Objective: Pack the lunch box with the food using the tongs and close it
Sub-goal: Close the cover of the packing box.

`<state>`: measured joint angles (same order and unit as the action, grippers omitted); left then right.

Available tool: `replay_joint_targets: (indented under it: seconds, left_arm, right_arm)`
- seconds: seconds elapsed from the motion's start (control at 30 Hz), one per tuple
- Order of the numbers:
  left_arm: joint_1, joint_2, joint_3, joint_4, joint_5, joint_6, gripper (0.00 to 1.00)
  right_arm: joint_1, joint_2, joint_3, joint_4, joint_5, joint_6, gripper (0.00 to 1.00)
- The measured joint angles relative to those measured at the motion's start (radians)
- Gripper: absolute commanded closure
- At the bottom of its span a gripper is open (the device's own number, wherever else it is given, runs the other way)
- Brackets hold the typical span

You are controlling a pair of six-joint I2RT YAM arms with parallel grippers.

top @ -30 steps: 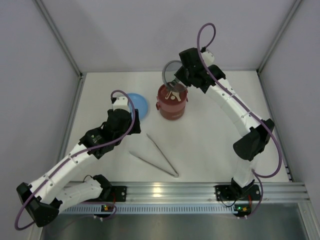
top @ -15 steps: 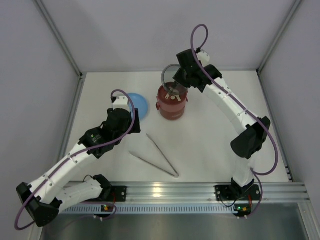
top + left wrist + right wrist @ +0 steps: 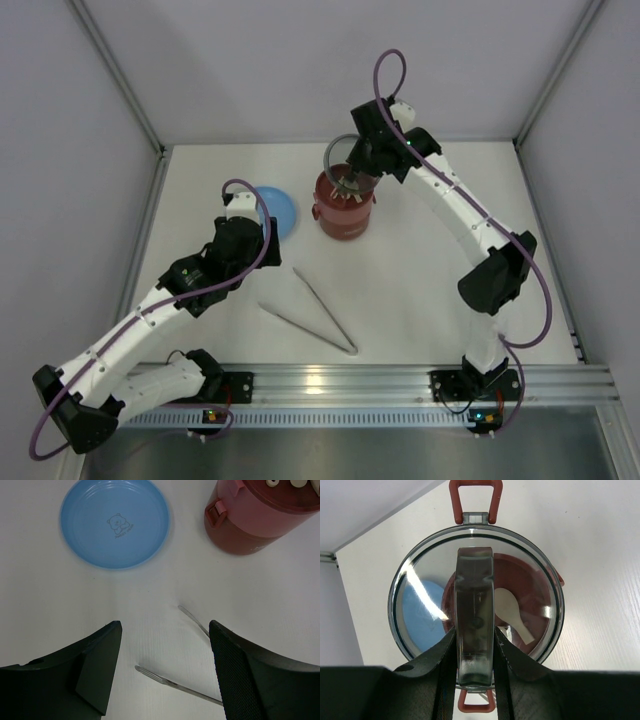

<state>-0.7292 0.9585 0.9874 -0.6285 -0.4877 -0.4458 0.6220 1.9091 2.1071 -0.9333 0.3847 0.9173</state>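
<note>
My right gripper will next bring the grey cover down onto the lunch box's rim below it and then let go of the cover's handle.
The dark-red lunch box [image 3: 343, 208] stands upright at the back middle of the table, also at the top right of the left wrist view [image 3: 260, 522]. My right gripper [image 3: 352, 172] [image 3: 475, 636] is shut on the raised handle of the grey see-through top cover [image 3: 476, 565] and holds it just above the box. Through the cover I see the box's red disc lid [image 3: 530, 587] with a cream-white spoon-shaped piece [image 3: 512, 612] on it. The silver tongs [image 3: 322, 318] lie in a V on the table; their tips [image 3: 156, 676] show below my open, empty left gripper [image 3: 165, 625] [image 3: 262, 232]. The food is out of view.
An empty light-blue plate [image 3: 277, 208] [image 3: 115, 522] lies left of the lunch box. Grey walls close in the table on the left, back and right. The arms' base rail [image 3: 330, 385] runs along the near edge.
My right gripper has lowered the cover a little, over the box's top. The left arm and the tongs have not moved.
</note>
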Motion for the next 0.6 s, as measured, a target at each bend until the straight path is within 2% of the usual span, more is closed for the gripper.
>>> replay_joint_targets:
  seconds: [0.6]
  left_arm:
    - [0.0, 0.0, 0.0, 0.0, 0.0, 0.001, 0.24]
  right_arm:
    - [0.024, 0.066, 0.009, -0.043, -0.046, -0.033, 1.0]
